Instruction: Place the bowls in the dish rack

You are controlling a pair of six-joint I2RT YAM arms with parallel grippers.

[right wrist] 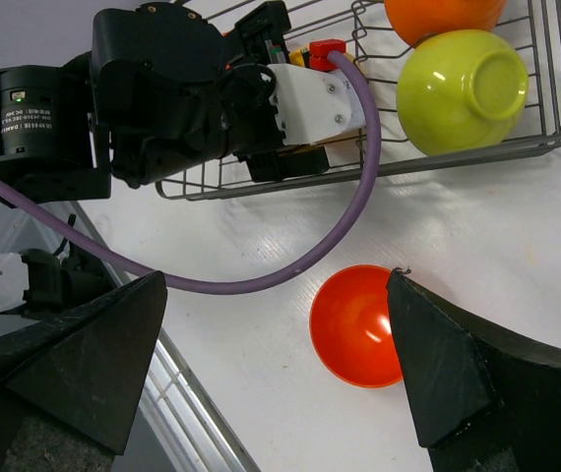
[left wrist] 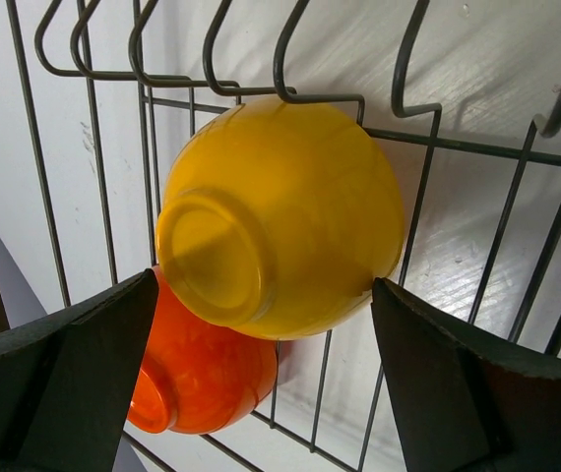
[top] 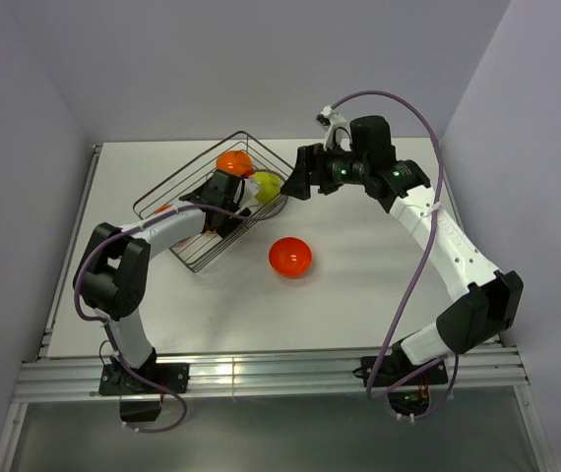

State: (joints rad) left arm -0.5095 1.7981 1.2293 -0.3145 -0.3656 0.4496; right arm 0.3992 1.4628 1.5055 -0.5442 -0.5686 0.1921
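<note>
My right gripper will descend and draw back toward my base onto the upright red-orange bowl's exposed rim opposite the rack.
The dish rack point(top: 190, 169) stands at the table's back left. Inside it in the left wrist view, a yellow-orange bowl point(left wrist: 280, 216) lies on its side against the wires point(left wrist: 420, 197), base towards the camera, with a red-orange bowl point(left wrist: 202, 374) tucked under it. My left gripper point(left wrist: 266, 324) is open, its fingers standing wide on either side of the yellow bowl. An orange bowl point(top: 234, 162) and a lime green bowl point(top: 266, 185) sit at the rack's far end. Another red-orange bowl point(top: 289, 257) rests upright on the table. My right gripper point(right wrist: 276, 334) hovers open above it, empty.
My left arm's wrist point(right wrist: 192, 98) and its purple cable point(right wrist: 359, 187) reach into the rack point(right wrist: 438, 160), close beside my right gripper point(top: 290, 182). The lime bowl point(right wrist: 463, 88) lies at the rack's far end. The table's front edge rail point(top: 261, 372) runs past both arm bases.
</note>
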